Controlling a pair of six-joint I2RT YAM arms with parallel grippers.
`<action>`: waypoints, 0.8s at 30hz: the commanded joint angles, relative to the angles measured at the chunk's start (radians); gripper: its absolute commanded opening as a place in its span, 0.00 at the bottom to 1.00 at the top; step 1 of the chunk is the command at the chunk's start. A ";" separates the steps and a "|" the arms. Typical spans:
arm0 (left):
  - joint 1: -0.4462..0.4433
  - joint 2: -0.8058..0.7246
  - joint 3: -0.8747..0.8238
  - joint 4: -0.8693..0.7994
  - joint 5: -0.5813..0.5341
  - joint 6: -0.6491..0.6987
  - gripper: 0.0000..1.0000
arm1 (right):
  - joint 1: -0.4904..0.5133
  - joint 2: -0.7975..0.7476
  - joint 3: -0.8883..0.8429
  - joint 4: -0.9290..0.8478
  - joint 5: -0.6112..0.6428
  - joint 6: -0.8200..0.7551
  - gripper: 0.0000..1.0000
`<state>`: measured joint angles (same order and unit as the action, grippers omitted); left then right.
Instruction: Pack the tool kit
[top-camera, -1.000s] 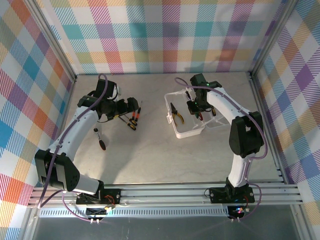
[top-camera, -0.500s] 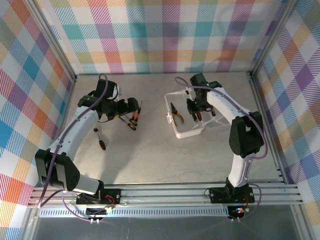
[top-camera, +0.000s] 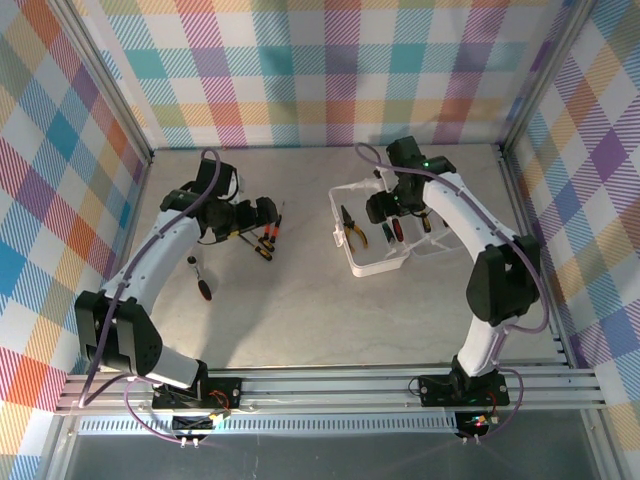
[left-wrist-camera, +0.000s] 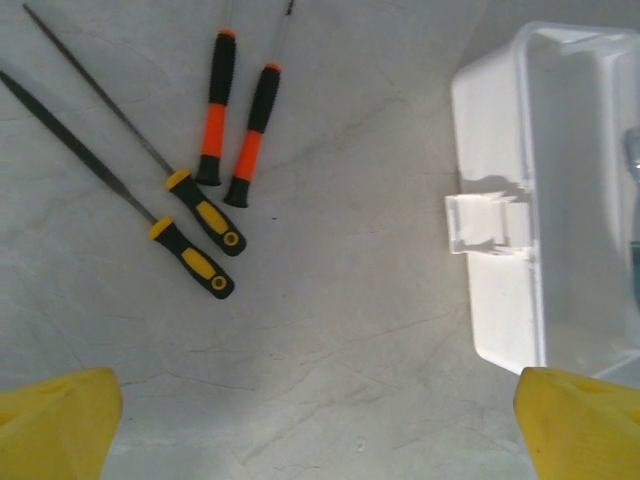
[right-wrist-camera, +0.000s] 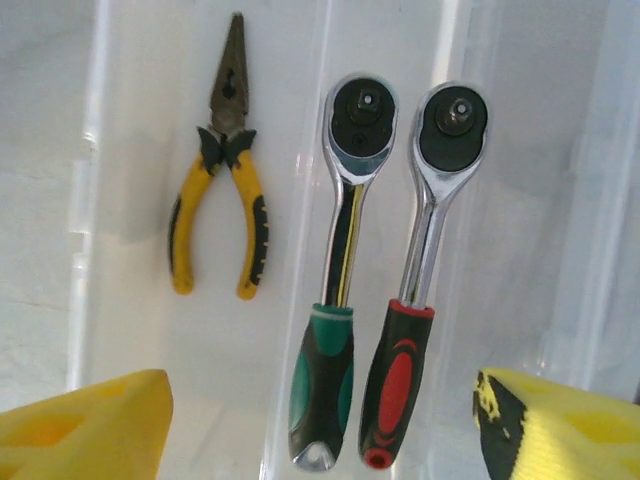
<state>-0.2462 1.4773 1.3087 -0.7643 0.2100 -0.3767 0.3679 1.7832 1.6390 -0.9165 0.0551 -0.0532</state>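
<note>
The file farther from the screwdrivers is below and lies at an angle. My left gripper should next go down and turn so its open fingers are on both sides of the file's yellow handle collar (top-camera: 257, 247) (left-wrist-camera: 161, 228).
The translucent white case (top-camera: 372, 268) lies open right of centre. Inside it are yellow-handled pliers (right-wrist-camera: 225, 170), a green-handled ratchet (right-wrist-camera: 340, 280) and a red-and-black-handled ratchet (right-wrist-camera: 420, 280). My right gripper (right-wrist-camera: 320, 430) hovers open above the ratchet handles, holding nothing, and in the top view my right gripper (top-camera: 384, 208) is over the case. Two orange-and-black screwdrivers (left-wrist-camera: 235, 115) and two yellow-and-black-handled files (left-wrist-camera: 195, 225) lie on the table. My left gripper (left-wrist-camera: 320, 430) stands open over bare table between those tools and the case (left-wrist-camera: 500, 300); from above it (top-camera: 262, 213) is near the screwdrivers (top-camera: 268, 238).
A dark-handled tool (top-camera: 203, 286) lies alone on the table at the left. The case's clear lid (top-camera: 437, 243) is folded out to the right. The case latch (left-wrist-camera: 485, 222) faces the left arm. Checked walls and metal posts enclose the table.
My right gripper has risen and shifted slightly back over the case, with the red-handled ratchet now lying free inside. The left arm has hardly moved.
</note>
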 joint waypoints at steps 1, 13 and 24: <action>0.005 0.045 -0.035 -0.011 -0.051 -0.005 0.99 | 0.018 -0.064 0.026 -0.032 -0.050 0.000 0.91; 0.042 0.325 -0.051 0.100 -0.076 -0.105 0.58 | 0.065 -0.129 -0.055 -0.003 -0.081 0.022 0.99; 0.042 0.472 0.028 0.084 -0.156 -0.093 0.55 | 0.065 -0.141 -0.077 -0.046 -0.032 0.018 0.99</action>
<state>-0.2108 1.9205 1.3079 -0.6762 0.0898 -0.4675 0.4324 1.6783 1.5661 -0.9276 0.0059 -0.0383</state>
